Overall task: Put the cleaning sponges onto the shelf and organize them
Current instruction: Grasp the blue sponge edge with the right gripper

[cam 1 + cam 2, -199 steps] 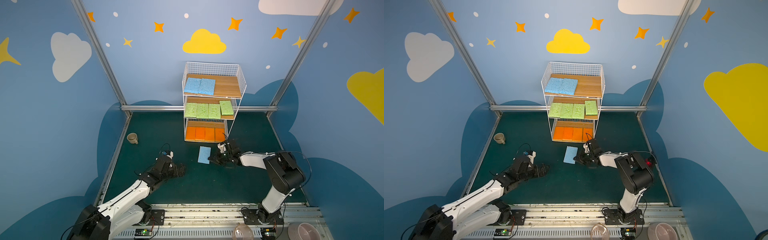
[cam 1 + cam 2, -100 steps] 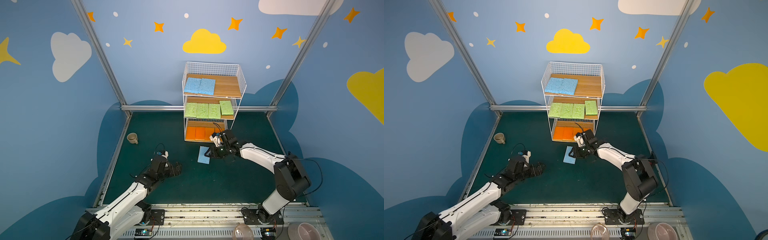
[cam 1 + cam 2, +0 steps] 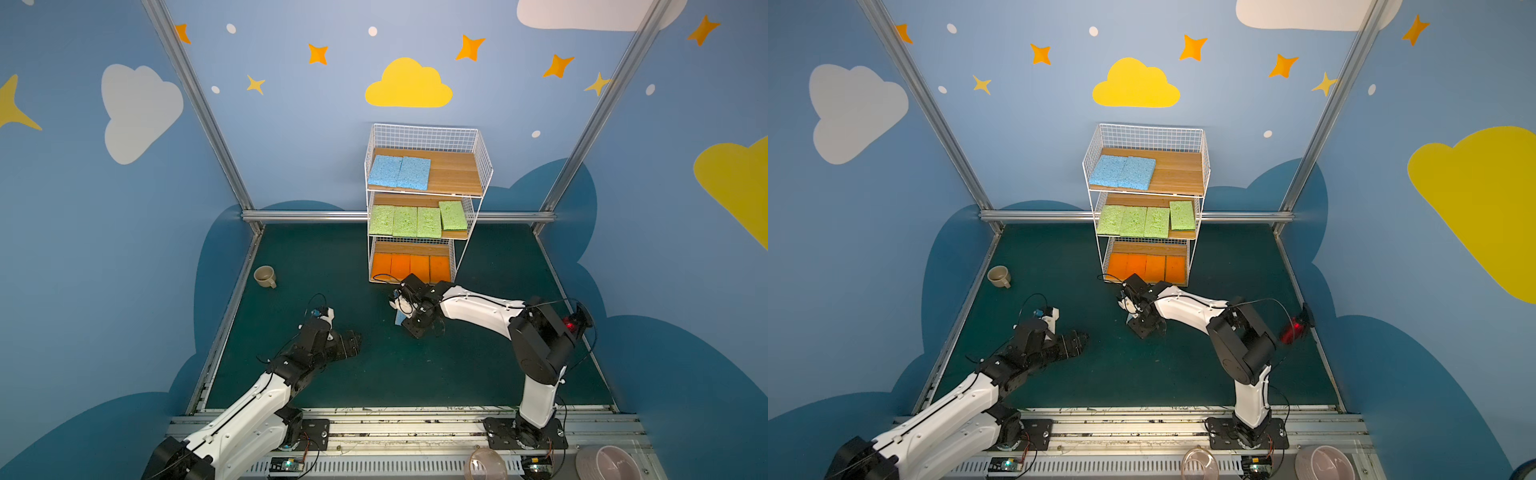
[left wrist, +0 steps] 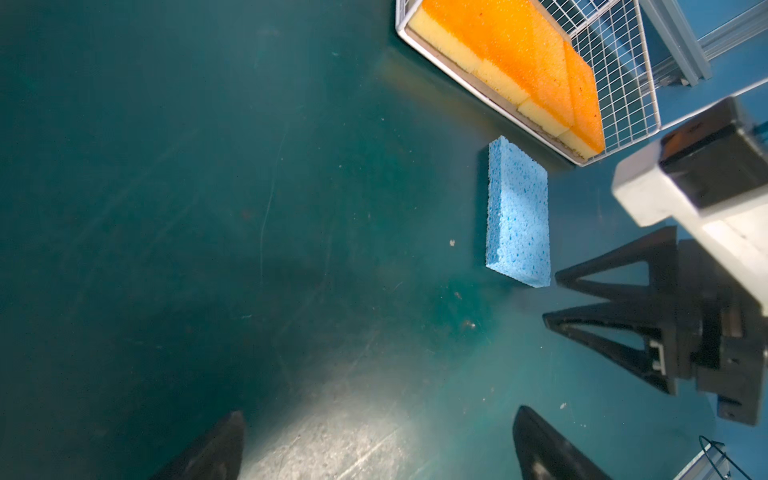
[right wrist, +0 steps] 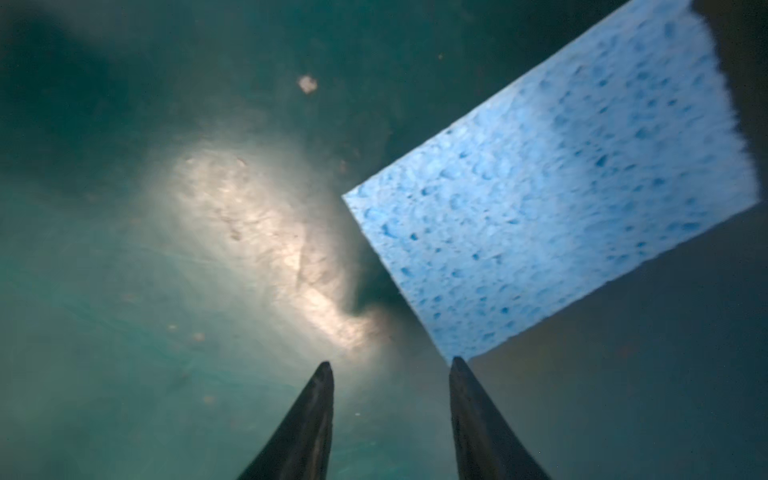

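Bare floor still shows between the open fingers of my right gripper, so next I should lower that gripper and move it outward over the near short edge of the light blue sponge.
One light blue cleaning sponge [image 4: 517, 216] lies flat on the green floor in front of the shelf [image 3: 484, 166]. In a top view only a sliver of this sponge [image 3: 399, 319] shows beside my right gripper [image 3: 415, 329]. That right gripper [image 5: 391, 363] points down at the floor, open and empty. One of its fingertips [image 5: 457, 365] is at a corner of the sponge [image 5: 561, 187]. Two blue sponges [image 3: 399, 171] lie on the top board, several green ones [image 3: 405, 222] on the middle, several orange ones [image 3: 411, 268] on the bottom. My left gripper [image 3: 353, 340] hovers wide open over bare floor to the left.
A beige mug [image 3: 265, 276] stands near the left frame rail. A clear bowl [image 3: 486, 463] and a pink bowl [image 3: 609, 461] sit on the front rail. Metal frame posts and blue walls close in the floor on three sides.
My right gripper has swung left from beside the floor sponge to above it, covering most of it, and its jaws have widened. The left gripper has stayed wide open, hardly moving.
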{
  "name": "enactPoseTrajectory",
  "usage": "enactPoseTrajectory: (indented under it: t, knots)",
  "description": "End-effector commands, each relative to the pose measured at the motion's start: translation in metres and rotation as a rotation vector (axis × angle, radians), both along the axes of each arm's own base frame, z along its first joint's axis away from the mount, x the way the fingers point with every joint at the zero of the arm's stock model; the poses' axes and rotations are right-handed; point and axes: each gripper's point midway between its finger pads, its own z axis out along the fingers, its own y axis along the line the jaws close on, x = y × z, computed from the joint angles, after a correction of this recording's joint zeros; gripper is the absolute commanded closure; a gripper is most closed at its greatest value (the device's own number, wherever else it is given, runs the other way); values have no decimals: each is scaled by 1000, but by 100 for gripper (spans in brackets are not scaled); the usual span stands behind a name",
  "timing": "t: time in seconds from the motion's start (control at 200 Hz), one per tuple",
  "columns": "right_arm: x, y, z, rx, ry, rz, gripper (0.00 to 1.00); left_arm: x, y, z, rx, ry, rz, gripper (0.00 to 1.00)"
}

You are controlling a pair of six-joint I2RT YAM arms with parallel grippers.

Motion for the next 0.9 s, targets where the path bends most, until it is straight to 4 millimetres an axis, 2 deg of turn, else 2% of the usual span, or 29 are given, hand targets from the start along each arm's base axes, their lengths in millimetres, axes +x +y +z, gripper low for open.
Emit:
enactPoseTrajectory:
  t: [0.0, 0.305, 0.526, 0.691, 0.766, 0.896]
  knots:
    - [14, 5, 11, -13, -118, 52, 52, -3, 4, -4, 21, 5, -1, 0]
    - [22, 16, -1, -49, -152, 128, 51, 1, 2, -5, 10, 16, 0, 0]
    - [36, 11, -25, -131, -143, 106, 53, -1, 5, -9, 13, 26, 11, 0]
    - [37, 8, -38, -138, -114, 90, 56, 0, 6, -8, 14, 22, 17, 0]
    - [37, 8, -41, -135, -101, 83, 63, 0, 6, -7, 14, 26, 15, 0]
    - [37, 8, -41, -123, -91, 65, 90, 0, 5, -5, 6, 34, 21, 0]
